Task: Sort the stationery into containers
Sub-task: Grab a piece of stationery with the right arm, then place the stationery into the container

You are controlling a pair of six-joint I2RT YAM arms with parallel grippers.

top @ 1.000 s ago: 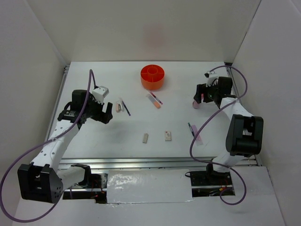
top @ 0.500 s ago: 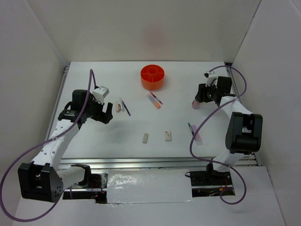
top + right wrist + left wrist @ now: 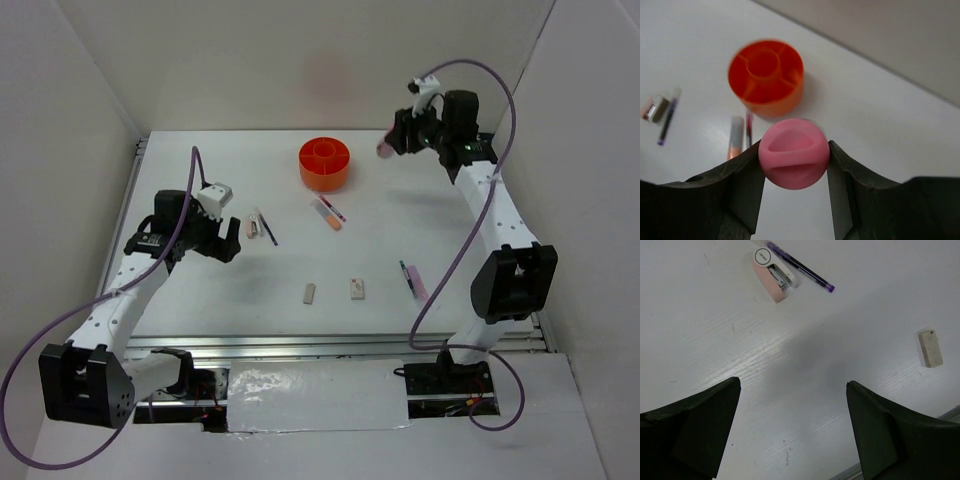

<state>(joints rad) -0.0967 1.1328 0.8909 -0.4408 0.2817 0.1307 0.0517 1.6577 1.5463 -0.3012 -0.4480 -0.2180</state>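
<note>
My right gripper moves to the left in the top view over the tub's central ring (image 3: 325,150) (image 3: 763,64) next, lowers and releases, as it is round like the tube.
My right gripper (image 3: 390,146) (image 3: 795,150) is shut on the stubby pink glue-stick tube (image 3: 383,148) (image 3: 794,153) and holds it in the air, right of the round orange tub (image 3: 325,163) (image 3: 766,77). The tub has inner dividers and a central ring. An orange-pink marker (image 3: 327,214) (image 3: 735,138) and a dark pen (image 3: 334,208) lie just in front of the tub. At the left, my left gripper (image 3: 232,243) (image 3: 792,385) hangs open over bare table, near a small pink and white item (image 3: 772,275) and a purple pen (image 3: 800,267).
A beige eraser (image 3: 310,293) (image 3: 930,348) and a white eraser (image 3: 357,288) lie at mid-table. A dark pen (image 3: 407,275) and a pink eraser (image 3: 420,290) lie near the right arm. White walls close in the table on three sides.
The right arm has risen from the table at the right and swung back and left toward the tub, carrying the pink glue-stick tube. The left arm has not moved.
</note>
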